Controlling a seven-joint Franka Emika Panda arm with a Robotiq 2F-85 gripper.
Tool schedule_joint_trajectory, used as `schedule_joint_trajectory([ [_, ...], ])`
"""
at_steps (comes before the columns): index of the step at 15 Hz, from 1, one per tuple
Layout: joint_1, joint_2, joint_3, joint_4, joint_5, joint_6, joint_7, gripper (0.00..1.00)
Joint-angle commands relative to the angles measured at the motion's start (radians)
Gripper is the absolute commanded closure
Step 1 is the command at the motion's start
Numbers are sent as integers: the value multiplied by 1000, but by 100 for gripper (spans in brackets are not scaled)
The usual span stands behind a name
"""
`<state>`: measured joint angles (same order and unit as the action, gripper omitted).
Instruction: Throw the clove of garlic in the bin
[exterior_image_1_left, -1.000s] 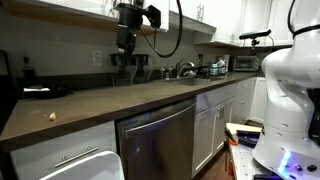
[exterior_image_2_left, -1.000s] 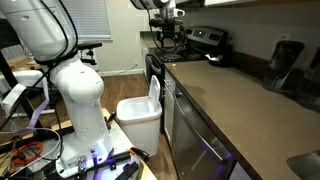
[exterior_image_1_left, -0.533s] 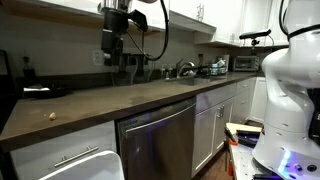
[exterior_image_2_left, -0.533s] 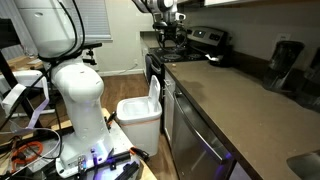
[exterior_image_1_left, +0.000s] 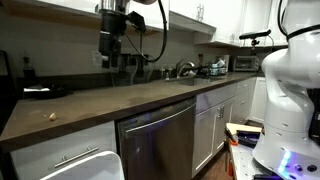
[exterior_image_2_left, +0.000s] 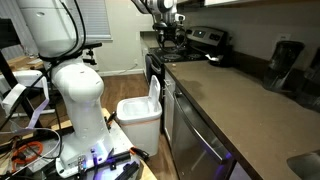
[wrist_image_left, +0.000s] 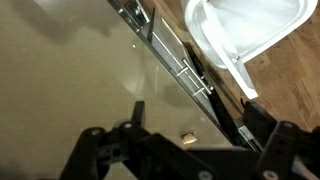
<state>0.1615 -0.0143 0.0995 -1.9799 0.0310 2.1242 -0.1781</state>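
My gripper is well above the clove, the tan lump near the counter's front edge, and the clove is farther out. It should reach outward and go down onto the clove with open fingers.
The clove of garlic (exterior_image_1_left: 52, 116) is a tiny tan lump lying near the front edge of the dark countertop (exterior_image_1_left: 130, 100). It also shows in the wrist view (wrist_image_left: 186, 137), just inside the counter edge. My gripper (exterior_image_1_left: 110, 55) hangs high above the counter, well away from the clove, and looks open and empty. In the wrist view its dark fingers (wrist_image_left: 185, 152) spread across the bottom of the picture. The white bin (exterior_image_2_left: 138, 114) stands open on the floor beside the cabinets. It also shows in the wrist view (wrist_image_left: 232, 40) and in an exterior view (exterior_image_1_left: 85, 165).
A dishwasher (exterior_image_1_left: 160, 140) sits under the counter. Two dark pitchers stand at the back of the counter. A sink tap (exterior_image_1_left: 183, 68) and a stove lie further along. The white robot base (exterior_image_2_left: 80, 153) stands on a wooden table.
The arm has moved along the counter toward the clove's end, most of it in the first half second. The clove and the bin have not moved.
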Motion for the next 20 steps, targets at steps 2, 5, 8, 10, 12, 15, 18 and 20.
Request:
schedule_joint_trajectory([
  [2, 7, 161, 41, 182, -29, -34, -37, 0],
  [5, 22, 273, 61, 323, -47, -46, -19, 0],
  [8, 38, 392, 68, 471, -72, -68, -25, 0],
  [10, 43, 458, 72, 554, -76, -84, -40, 0],
  [12, 52, 532, 73, 640, -78, -103, -47, 0],
  [15, 62, 628, 73, 753, -76, -147, -75, 0],
  [18, 70, 717, 75, 855, -70, -195, -101, 0],
  [20, 75, 767, 75, 910, -69, -216, -115, 0],
])
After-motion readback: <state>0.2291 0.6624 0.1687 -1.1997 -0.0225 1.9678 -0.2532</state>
